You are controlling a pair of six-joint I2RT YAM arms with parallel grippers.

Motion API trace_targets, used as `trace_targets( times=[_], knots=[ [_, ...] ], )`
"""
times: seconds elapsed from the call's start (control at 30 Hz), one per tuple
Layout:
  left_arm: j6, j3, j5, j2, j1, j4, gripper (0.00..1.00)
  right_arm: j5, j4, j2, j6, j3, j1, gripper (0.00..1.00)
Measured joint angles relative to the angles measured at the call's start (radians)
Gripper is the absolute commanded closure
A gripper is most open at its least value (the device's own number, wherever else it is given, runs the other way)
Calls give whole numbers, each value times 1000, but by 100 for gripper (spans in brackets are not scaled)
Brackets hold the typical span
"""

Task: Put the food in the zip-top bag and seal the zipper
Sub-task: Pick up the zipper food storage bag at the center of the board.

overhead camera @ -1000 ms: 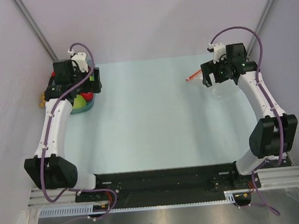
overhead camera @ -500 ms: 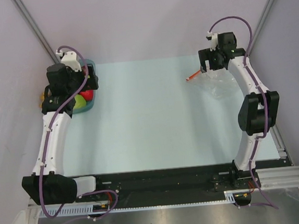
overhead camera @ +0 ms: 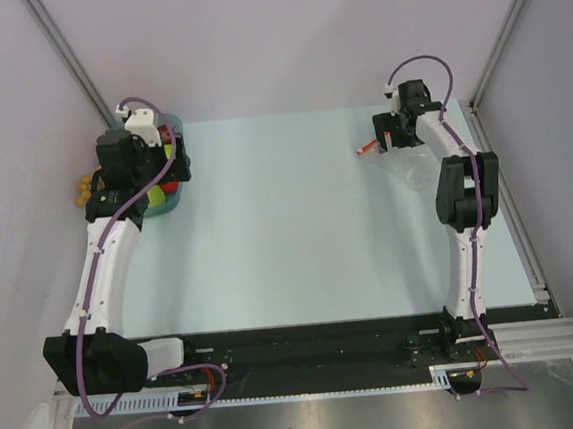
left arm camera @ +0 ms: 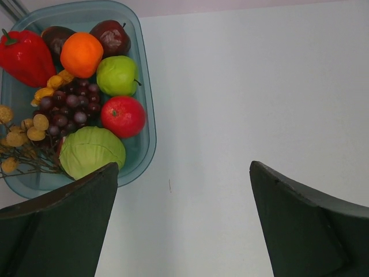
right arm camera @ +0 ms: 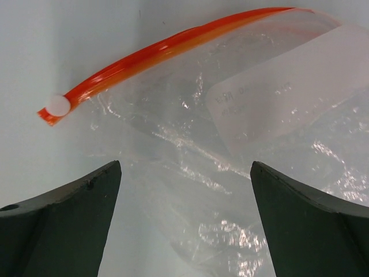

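Observation:
My right gripper lowers next to close on the clear film beside the red-orange zipper, near its slider end. Its open fingers already stand over the bag (right arm camera: 271,115).
The food lies in a teal tray (left arm camera: 147,104) at the table's back left: an orange (left arm camera: 81,54), a green apple (left arm camera: 117,75), a red apple (left arm camera: 123,116), a dark red apple (left arm camera: 112,36) and a purple grape bunch (left arm camera: 72,107). My left gripper (left arm camera: 183,173) hangs open above bare table just right of the tray, holding nothing; from above, the left gripper (overhead camera: 165,163) is over the tray's right rim. The zip-top bag (right arm camera: 271,115) lies flat at the back right, its red-orange zipper (right arm camera: 167,49) along the far edge. My right gripper (right arm camera: 185,167) stands open over it, empty.
A red pepper (left arm camera: 26,56) and a green cabbage (left arm camera: 92,151) share the tray. A yellow berry sprig (left arm camera: 17,135) hangs over its left rim. Grey walls close in the back and sides. The zipper's end (overhead camera: 365,149) pokes out left of the right gripper (overhead camera: 392,130).
The right arm has straightened and carried its gripper left and farther back over the bag. The left arm has shifted slightly by the tray. Both grippers stayed open.

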Motion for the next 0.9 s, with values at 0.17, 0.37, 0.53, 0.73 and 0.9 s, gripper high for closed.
trace_targets(
  times=[0.17, 0.37, 0.53, 0.73, 0.9],
  knots=[
    [18, -10, 0, -2, 0, -1, 0, 1, 7, 84, -32, 23, 0, 3],
    [28, -15, 0, -2, 0, -1, 0, -71, -4, 134, -67, 32, 0, 41],
    [27, -15, 9, 2, 0, -3, 0, -165, -21, 134, -100, 32, -2, 98],
    [16, -15, 64, 17, 0, -1, 0, -293, -17, 51, -150, -101, -5, 100],
    [-24, -32, 192, 18, 0, 31, 0, -399, 11, -135, -219, -286, 0, 100]
  ],
)
